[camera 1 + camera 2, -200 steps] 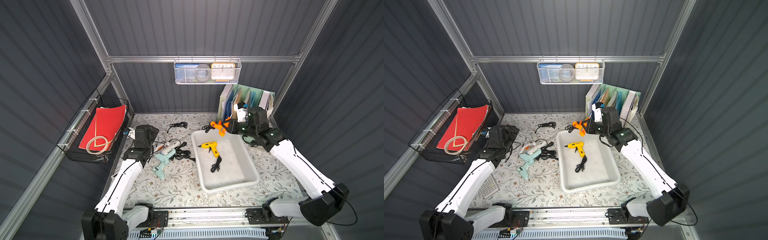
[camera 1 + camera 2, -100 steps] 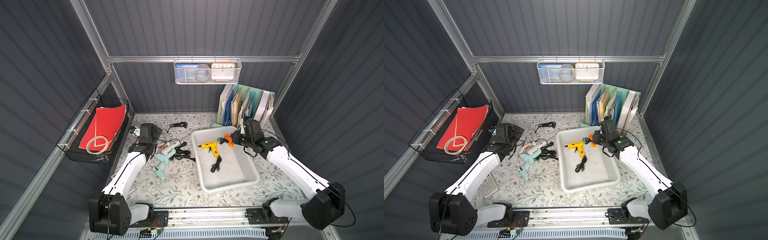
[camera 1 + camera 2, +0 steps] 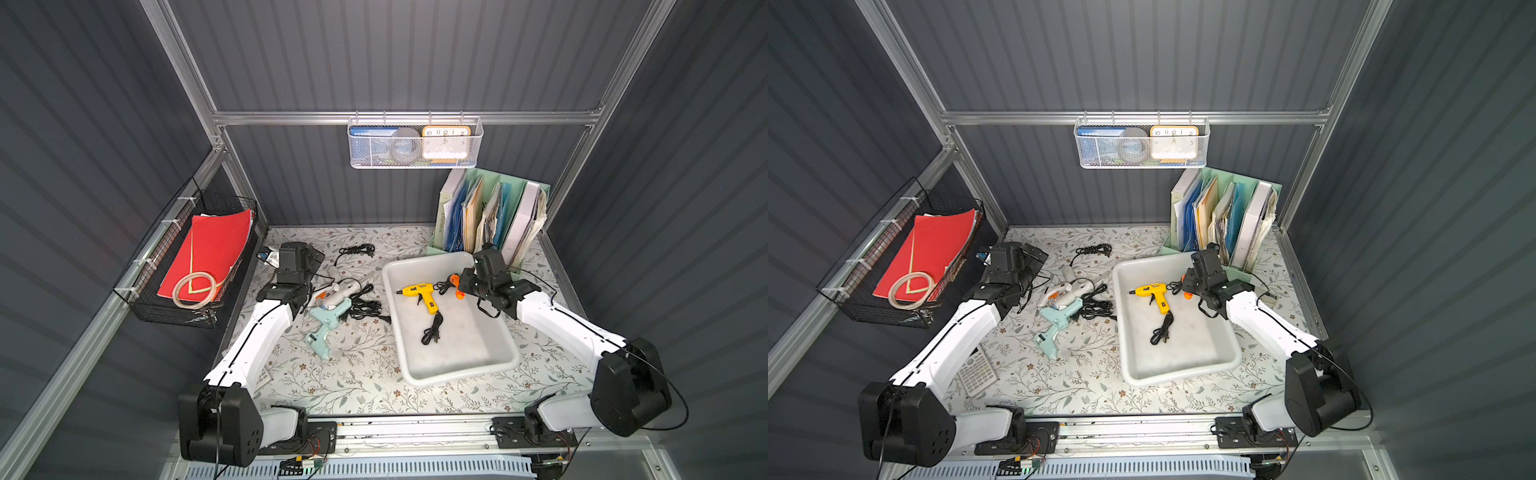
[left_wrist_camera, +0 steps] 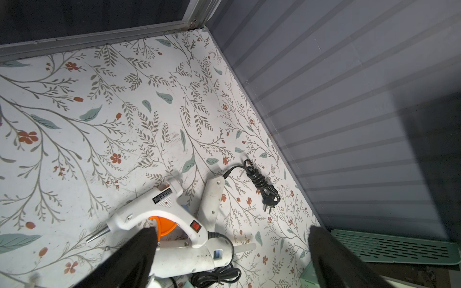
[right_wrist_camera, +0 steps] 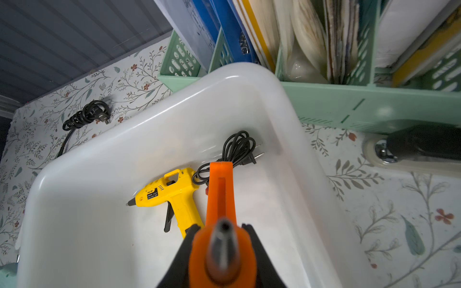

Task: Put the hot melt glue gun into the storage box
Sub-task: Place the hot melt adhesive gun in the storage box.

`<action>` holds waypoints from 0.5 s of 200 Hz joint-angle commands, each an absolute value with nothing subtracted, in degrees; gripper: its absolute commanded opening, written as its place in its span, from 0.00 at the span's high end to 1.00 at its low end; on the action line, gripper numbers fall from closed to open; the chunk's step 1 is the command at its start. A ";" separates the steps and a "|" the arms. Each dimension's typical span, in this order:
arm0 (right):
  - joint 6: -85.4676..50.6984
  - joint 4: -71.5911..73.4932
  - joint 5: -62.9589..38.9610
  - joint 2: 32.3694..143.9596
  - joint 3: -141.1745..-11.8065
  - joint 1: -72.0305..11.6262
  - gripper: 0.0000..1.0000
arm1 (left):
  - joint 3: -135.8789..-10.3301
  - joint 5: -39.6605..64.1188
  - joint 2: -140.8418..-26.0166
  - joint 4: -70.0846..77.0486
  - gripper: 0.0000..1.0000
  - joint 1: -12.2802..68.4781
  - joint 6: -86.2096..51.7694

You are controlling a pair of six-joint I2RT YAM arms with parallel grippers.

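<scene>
The orange glue gun [image 3: 457, 287] goes back and down with my right gripper next. It then gets released on the box's bottom, bare below it beside the yellow glue gun.
The storage box [image 3: 457, 374] [image 3: 1179, 376] [image 5: 224, 72] is a shallow white tub at centre right of the table. A yellow glue gun [image 3: 417, 291] [image 5: 172, 192] lies inside it with its black cord. My right gripper [image 3: 463, 284] [image 5: 222, 232] is shut on an orange glue gun [image 3: 457, 287] [image 3: 1187, 293] [image 5: 220, 194], held inside the box's far right corner, nozzle towards the wrist camera. Its cord [image 5: 239, 147] rests on the box floor. My left gripper [image 3: 305, 284] [image 4: 232, 230] stands open well above two white glue guns [image 4: 159, 212] [image 3: 343, 291] on the table.
A teal glue gun [image 3: 328, 320] and black cords [image 3: 365, 305] lie left of the box. A green file rack [image 3: 490, 216] stands right behind it. A black wire basket [image 3: 187, 257] hangs left, a white mesh basket [image 3: 415, 143] on the back wall. A calculator [image 3: 976, 370] lies under the left arm.
My right gripper has carried the orange glue gun from behind the box's far rim forward and down into the box. The left arm has shifted slightly over the white glue guns.
</scene>
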State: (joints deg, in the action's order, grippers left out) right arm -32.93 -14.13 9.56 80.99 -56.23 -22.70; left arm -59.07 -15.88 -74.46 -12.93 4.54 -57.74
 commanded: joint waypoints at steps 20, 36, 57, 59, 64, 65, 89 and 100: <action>-40.54 -14.66 10.89 79.67 -49.69 -22.68 0.91 | -61.44 -17.12 -75.15 -13.59 0.00 4.05 -55.65; -42.04 -15.03 10.37 79.86 -48.08 -22.80 0.84 | -62.11 -17.36 -75.32 -14.34 0.00 3.96 -55.37; -43.77 -14.95 10.68 79.89 -46.45 -23.39 0.75 | -63.02 -17.60 -75.43 -15.18 0.00 3.82 -54.94; -43.92 -14.90 10.80 79.87 -46.31 -23.45 0.74 | -63.08 -17.58 -75.46 -15.22 0.00 3.81 -54.93; -44.30 -14.90 10.98 79.85 -46.00 -23.63 0.72 | -63.30 -17.66 -75.41 -15.37 0.00 3.78 -54.93; -44.30 -14.92 11.03 79.83 -45.94 -23.64 0.72 | -63.34 -17.71 -75.41 -15.37 0.00 3.78 -54.89; -45.31 -15.37 12.27 79.33 -45.03 -24.11 0.58 | -63.73 -17.84 -75.16 -15.82 0.00 3.83 -54.67; -45.31 -15.79 12.90 78.79 -44.78 -24.28 0.51 | -63.83 -17.89 -75.02 -15.98 0.00 3.80 -54.46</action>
State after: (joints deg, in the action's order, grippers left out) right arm -43.86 -13.45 10.76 79.85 -46.06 -23.75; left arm -62.19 -16.80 -74.94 -14.15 4.12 -56.27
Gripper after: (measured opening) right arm 0.443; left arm 0.999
